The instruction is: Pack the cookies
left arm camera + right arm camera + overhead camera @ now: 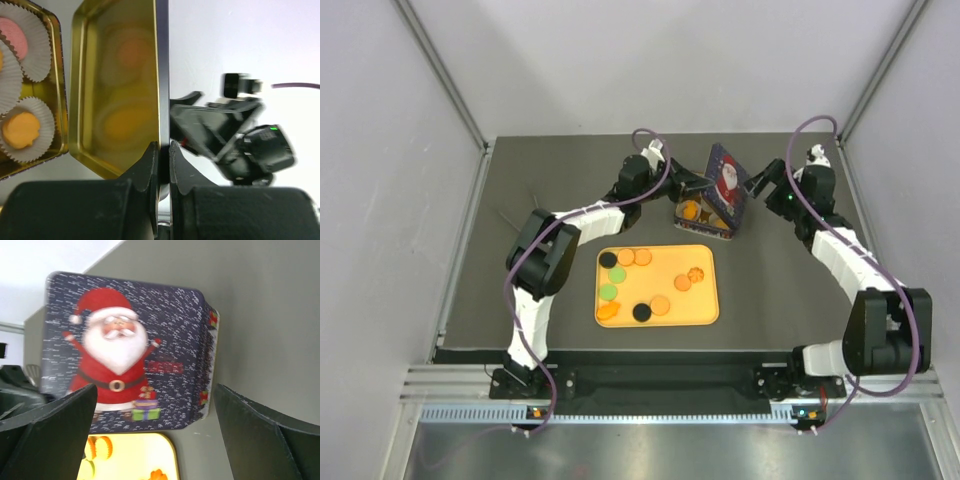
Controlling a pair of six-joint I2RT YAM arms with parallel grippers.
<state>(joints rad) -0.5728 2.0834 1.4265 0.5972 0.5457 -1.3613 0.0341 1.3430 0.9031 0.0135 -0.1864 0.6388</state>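
The left gripper brings the lid down and to the left in the top view, over the open tin (712,227) (31,92), and releases it next, since cookies lie uncovered.
Several cookies (660,304), orange, green and black, lie on an orange tray (705,312). Behind the tray stands a tin (712,227) with orange cookies (691,210) in it. In the left wrist view its white paper cups hold a pink cookie (15,37) and an orange one (21,130). The Santa lid (727,178) stands raised on edge. My left gripper (686,186) is shut on the lid's rim (162,100), with the gold inner face (120,85) to its left. My right gripper (763,182) stands open facing the Santa picture (125,350), apart from it.
The dark mat (520,300) ends at grey walls on the left, right and back. The right wrist view shows the tray's corner (150,450) with cookies (100,447) just below the lid. The right arm's gripper (235,135) shows beyond the lid in the left wrist view.
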